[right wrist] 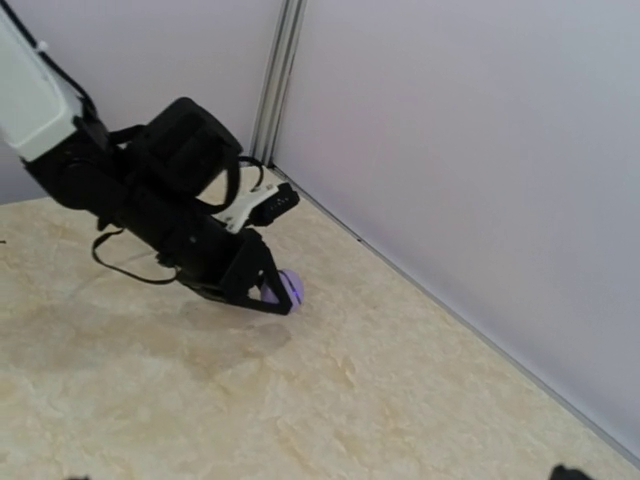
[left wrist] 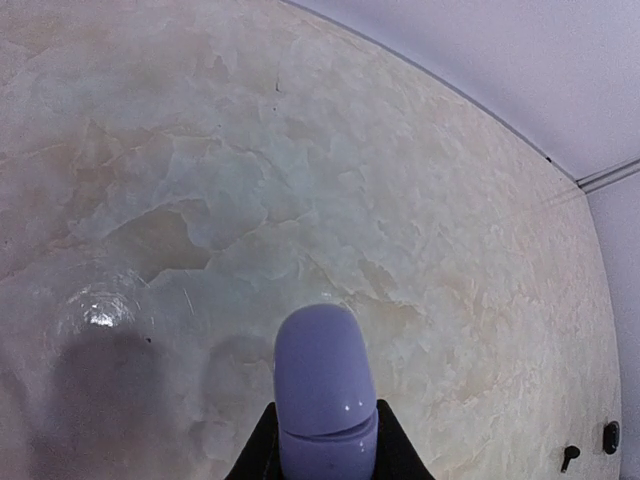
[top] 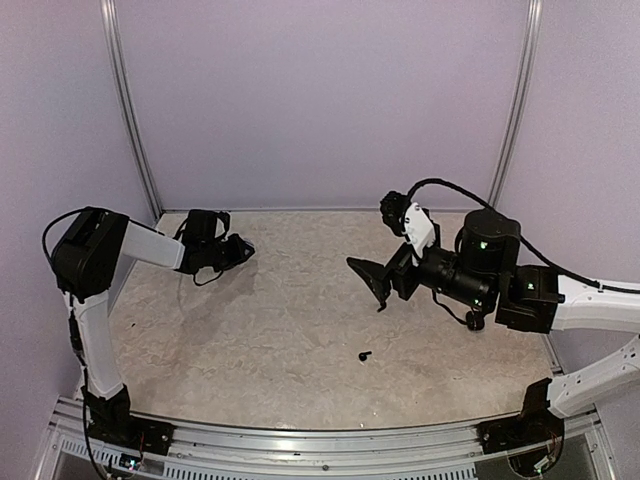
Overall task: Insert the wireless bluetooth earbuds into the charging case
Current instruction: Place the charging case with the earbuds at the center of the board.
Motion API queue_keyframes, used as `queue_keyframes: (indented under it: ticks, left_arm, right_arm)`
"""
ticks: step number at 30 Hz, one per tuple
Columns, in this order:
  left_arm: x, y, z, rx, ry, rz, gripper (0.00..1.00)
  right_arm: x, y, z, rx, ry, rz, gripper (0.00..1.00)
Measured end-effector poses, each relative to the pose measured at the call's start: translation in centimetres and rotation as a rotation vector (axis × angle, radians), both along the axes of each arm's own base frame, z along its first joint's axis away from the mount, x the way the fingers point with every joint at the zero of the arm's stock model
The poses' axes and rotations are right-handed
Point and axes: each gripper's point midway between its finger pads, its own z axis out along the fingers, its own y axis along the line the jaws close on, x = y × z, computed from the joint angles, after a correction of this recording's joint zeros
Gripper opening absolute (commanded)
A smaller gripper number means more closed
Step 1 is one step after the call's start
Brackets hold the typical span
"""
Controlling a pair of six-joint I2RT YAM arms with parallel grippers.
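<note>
My left gripper still has the case [left wrist: 325, 395] hanging just above the marbled table, so next it will lower it a little to the table and then let go there.
My left gripper [top: 238, 250] is shut on a lilac pebble-shaped charging case [left wrist: 325, 395] and holds it just above the table at the far left. A seam runs across the case. The case also shows in the right wrist view [right wrist: 288, 288], between the left gripper's black fingers. Two tiny black stemmed earbuds [top: 364, 356] lie on the table, one near the front middle and one below my right gripper's fingertips; one of them also shows in the left wrist view [left wrist: 569, 458]. My right gripper [top: 372, 282] hovers open and empty right of centre, above and behind the earbuds.
A small dark oval thing [left wrist: 611, 437] lies beside one of the black earbuds; I cannot tell what it is. The marbled beige table [top: 280, 330] is ringed by lilac walls [top: 320, 100] at the back and sides.
</note>
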Motion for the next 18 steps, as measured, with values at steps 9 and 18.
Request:
queue_keyframes:
  ticks: [9,18]
  left_arm:
    - [0.6,1.1,-2.5,-0.011,0.079,0.024,0.29]
    - [0.6,1.6,-3.4,-0.006,0.101,0.034,0.49]
  right_arm:
    - [0.0,0.1,-1.0,-0.017,0.037,0.014,1.0]
    - [0.5,0.2,-3.0,-0.06,0.097,0.019,1.0]
